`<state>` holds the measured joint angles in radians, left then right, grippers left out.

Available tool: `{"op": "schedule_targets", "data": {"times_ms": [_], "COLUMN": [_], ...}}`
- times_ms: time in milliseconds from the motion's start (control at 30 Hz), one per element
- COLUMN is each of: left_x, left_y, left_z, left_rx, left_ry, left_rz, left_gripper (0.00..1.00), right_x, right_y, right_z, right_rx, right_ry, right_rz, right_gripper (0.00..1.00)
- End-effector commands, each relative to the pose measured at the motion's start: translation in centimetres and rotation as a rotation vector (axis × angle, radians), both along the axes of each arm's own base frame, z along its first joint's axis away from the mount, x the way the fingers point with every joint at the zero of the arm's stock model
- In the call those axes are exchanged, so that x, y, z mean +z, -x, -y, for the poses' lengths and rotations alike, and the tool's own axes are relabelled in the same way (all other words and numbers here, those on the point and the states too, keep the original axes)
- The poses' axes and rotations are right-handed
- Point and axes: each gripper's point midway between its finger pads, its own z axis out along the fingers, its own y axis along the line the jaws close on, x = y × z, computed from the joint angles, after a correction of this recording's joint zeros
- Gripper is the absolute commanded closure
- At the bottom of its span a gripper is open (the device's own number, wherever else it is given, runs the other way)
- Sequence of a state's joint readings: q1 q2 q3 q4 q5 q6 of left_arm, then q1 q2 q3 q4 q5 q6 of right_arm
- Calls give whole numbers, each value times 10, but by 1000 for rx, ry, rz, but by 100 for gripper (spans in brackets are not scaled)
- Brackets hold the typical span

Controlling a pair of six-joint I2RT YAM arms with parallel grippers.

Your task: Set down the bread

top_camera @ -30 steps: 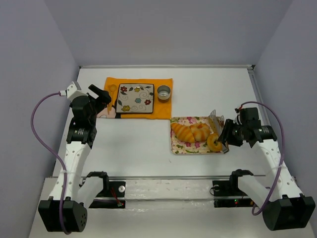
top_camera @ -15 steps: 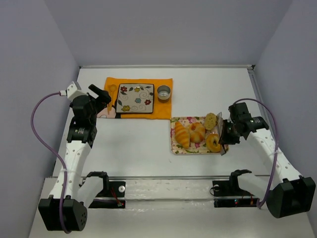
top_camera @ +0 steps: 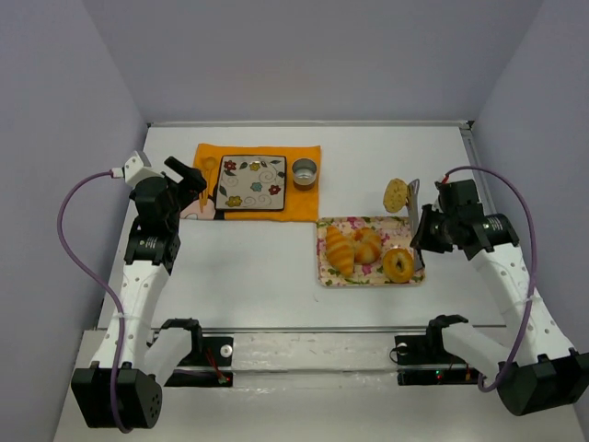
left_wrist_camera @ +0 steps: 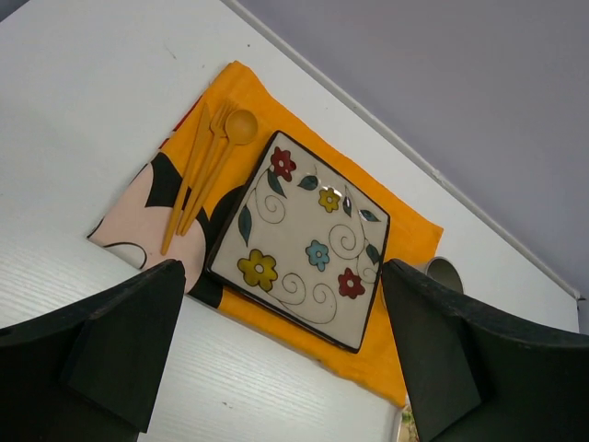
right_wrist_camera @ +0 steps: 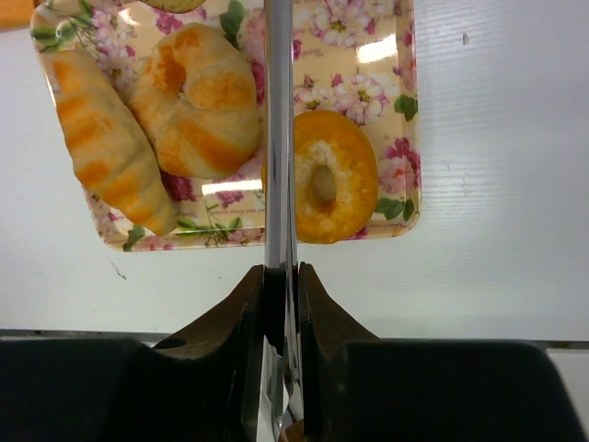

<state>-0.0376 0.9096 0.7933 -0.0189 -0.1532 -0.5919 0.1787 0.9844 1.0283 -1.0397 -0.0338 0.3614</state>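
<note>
The right gripper swings outward toward the metal cup next, turns and lowers the bread [top_camera: 397, 194] onto the plate [top_camera: 251, 182]. It then eases its squeeze on the tongs to let go of the bread, as the flowered plate lies empty.
The bread [top_camera: 397, 194], a small speckled tan oval, is pinched at the tip of metal tongs [top_camera: 413, 201] and held in the air just beyond the far right corner of the floral tray [top_camera: 324, 273]. My right gripper [top_camera: 427, 236] is shut on the tongs' handle. In the right wrist view the gripper [right_wrist_camera: 281, 287] clamps the tongs [right_wrist_camera: 278, 138] edge-on, and only a sliver of the bread [right_wrist_camera: 175, 4] shows at the top edge. My left gripper [top_camera: 194, 180] is open and empty, hovering near the flowered square plate [top_camera: 252, 183]; in the left wrist view the gripper [left_wrist_camera: 281, 304] frames the plate [left_wrist_camera: 299, 241].
The tray holds a striped croissant [top_camera: 339, 250], a round roll [top_camera: 369, 242] and a ring doughnut [top_camera: 399, 265]. The plate lies on an orange placemat [top_camera: 304, 206] with yellow cutlery [left_wrist_camera: 204, 170] at its left. A small metal cup [top_camera: 305, 171] stands at the mat's right end.
My right gripper has lifted the tongs with the bread off the tray and carried it up and back, beyond the tray's far edge. The left arm has not moved.
</note>
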Motion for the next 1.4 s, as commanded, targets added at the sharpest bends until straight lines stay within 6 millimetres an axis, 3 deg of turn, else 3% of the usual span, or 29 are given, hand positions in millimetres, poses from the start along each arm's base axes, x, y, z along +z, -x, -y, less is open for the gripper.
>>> {"op": "schedule_targets", "data": {"times_ms": [0, 100, 167, 200, 267, 300, 367, 400, 467, 500, 533, 667, 700, 733, 800, 833, 967, 1033, 1167, 1267, 1300, 1367], "left_x": [14, 14, 14, 13, 13, 13, 13, 12, 12, 13, 13, 13, 13, 13, 13, 11, 9, 10, 8, 7, 7, 7], "left_y": [-4, -4, -4, -4, -4, -4, -4, -4, -4, -3, -3, -1, -1, -1, -1, -1, -2, -2, -3, -3, -3, -3], "left_z": [-1, -1, 0, -2, -2, -1, 0, 2, 2, 2, 2, 1, 0, 0, -1, -1, -2, -3, -3, -3, -3, -3], "left_rx": [3, 3, 3, 9, 9, 8, 3, -6, -9, -9, -9, -1, 1, 5, 10, 11, 16, 19, 23, 23, 23, 22], "left_ry": [-2, -2, -3, -5, -3, -1, 3, 5, 6, 6, 7, 7, 6, 5, 6, 5, 5, 4, 6, 6, 8, 8], "left_rz": [57, 57, 55, 53, 52, 52, 51, 50, 48, 51, 50, 50, 50, 47, 47, 43, 37, 37, 33, 30, 29, 30], "left_gripper": [1, 1, 1, 1, 1, 1, 1, 1, 1, 1, 1, 1, 1, 1, 1, 1, 1, 1, 1, 1, 1, 1], "right_x": [46, 71, 73, 91, 90, 103, 94, 108, 109, 90, 105, 85, 78, 55, 55, 36, 17, 6, -14, -21, -24, -25], "right_y": [-22, -39, -55, -63, -87, -96, -120, -129, -144, -156, -161, -187, -194, -200, -209, -215, -212, -199, -191, -191, -190, -193], "right_z": [-22, -57, -74, -94, -120, -135, -162, -178, -201, -219, -238, -289, -293, -303, -311, -313, -322, -330, -331, -331, -330, -327], "right_rx": [100, 206, 241, 291, 347, 379, 429, 456, 502, 533, 576, 640, 639, 648, 634, 626, 641, 680, 691, 688, 688, 664], "right_ry": [-32, -60, -40, -59, -55, -71, -72, -87, -101, -90, -104, -100, -93, -71, -51, -33, -5, 10, 37, 43, 44, 63], "right_rz": [175, 264, 270, 326, 345, 380, 376, 413, 425, 390, 430, 405, 393, 351, 358, 326, 286, 263, 214, 195, 187, 188], "right_gripper": [93, 93, 93, 93, 93, 93, 93, 93, 93, 93, 93, 93, 93, 93, 93, 93, 93, 93, 92, 81, 71, 62]}}
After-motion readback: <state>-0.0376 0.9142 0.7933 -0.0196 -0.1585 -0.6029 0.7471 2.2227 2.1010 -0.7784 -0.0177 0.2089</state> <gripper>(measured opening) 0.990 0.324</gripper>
